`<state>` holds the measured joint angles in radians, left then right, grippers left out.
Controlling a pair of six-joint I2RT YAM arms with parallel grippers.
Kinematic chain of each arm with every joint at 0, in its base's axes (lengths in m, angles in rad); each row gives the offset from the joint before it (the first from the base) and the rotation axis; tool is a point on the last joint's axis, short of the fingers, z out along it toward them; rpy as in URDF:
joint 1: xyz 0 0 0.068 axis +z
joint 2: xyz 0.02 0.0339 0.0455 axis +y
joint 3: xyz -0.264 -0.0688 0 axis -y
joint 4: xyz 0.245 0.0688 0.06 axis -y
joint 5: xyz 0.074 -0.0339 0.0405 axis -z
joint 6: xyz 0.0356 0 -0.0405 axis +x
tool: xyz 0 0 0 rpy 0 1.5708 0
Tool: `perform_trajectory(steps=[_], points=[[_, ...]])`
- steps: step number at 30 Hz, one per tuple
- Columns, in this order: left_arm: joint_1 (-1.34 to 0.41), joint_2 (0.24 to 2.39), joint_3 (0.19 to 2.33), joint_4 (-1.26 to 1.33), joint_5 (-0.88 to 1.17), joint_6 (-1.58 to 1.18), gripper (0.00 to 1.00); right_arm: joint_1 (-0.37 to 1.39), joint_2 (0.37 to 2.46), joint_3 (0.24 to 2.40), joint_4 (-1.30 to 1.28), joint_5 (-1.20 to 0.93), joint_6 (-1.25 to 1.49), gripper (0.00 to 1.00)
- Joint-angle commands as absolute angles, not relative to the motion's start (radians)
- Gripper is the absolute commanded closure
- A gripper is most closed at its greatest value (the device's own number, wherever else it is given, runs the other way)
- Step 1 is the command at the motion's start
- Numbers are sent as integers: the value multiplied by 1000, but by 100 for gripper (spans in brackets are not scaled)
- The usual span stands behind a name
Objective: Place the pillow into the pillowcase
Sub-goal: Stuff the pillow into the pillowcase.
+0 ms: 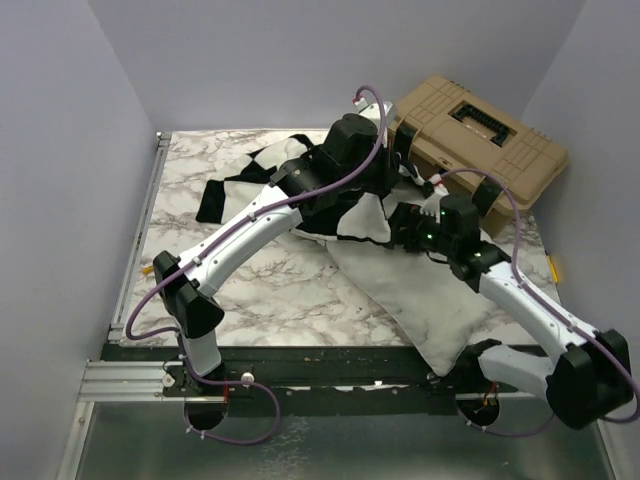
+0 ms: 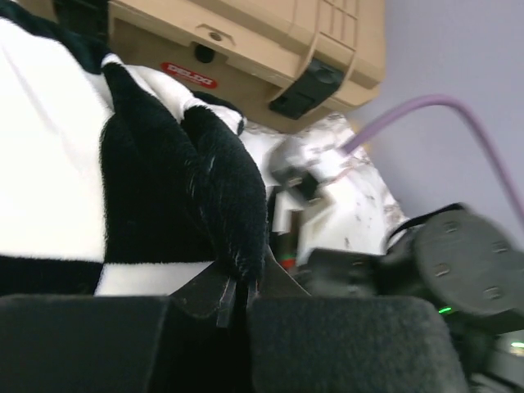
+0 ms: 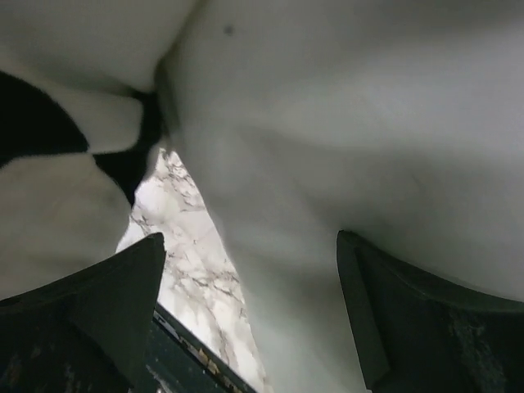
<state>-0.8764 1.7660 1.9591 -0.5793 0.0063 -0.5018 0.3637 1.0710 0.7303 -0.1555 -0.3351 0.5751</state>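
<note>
The white pillow lies below my right gripper and reaches to the left in the top view, so its open fingers will move down and left next and close on the pillow.
The white pillow (image 1: 420,300) lies slanted on the marble table, from the middle toward the near right edge. The black-and-white checked pillowcase (image 1: 262,160) is spread at the back, its near part lifted over the pillow's far end. My left gripper (image 1: 385,175) hangs there, shut on a black fold of the pillowcase (image 2: 205,180) that rises from between its fingertips (image 2: 237,299). My right gripper (image 1: 405,225) is open at the pillow's far end. In the right wrist view its jaws (image 3: 246,286) stand wide astride the pillow (image 3: 344,123), with the pillowcase (image 3: 49,147) to the left.
A tan toolbox (image 1: 480,140) stands at the back right, close behind the left gripper (image 2: 246,41). Lilac walls close in the table (image 1: 270,290) on the left, back and right. A metal rail (image 1: 135,270) runs along the left edge.
</note>
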Motion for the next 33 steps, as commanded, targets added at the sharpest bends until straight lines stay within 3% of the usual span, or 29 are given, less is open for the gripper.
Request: perform_trajectory(steps=[1, 5, 8, 13, 18, 22, 23, 33], points=[[-882, 1762, 2028, -536, 155, -600, 100, 511, 1213, 748, 179, -263, 548, 9], [-883, 1771, 2040, -537, 195, -657, 100, 605, 1373, 772, 298, -162, 558, 9], [-884, 1763, 2051, -538, 224, -673, 100, 611, 1454, 738, 398, -92, 606, 15], [-879, 1699, 2040, -572, 129, -632, 100, 611, 1455, 720, 311, 53, 603, 22], [-876, 1701, 2085, -570, 148, -669, 100, 611, 1531, 732, 282, 95, 570, 48], [-876, 1720, 2153, -571, 202, -686, 100, 611, 1610, 754, 340, 17, 587, 91], [-876, 1717, 2157, -570, 210, -691, 100, 611, 1610, 762, 354, -21, 592, 97], [-980, 1734, 2089, -581, 345, -793, 100, 594, 1372, 876, 431, -261, 653, 100]])
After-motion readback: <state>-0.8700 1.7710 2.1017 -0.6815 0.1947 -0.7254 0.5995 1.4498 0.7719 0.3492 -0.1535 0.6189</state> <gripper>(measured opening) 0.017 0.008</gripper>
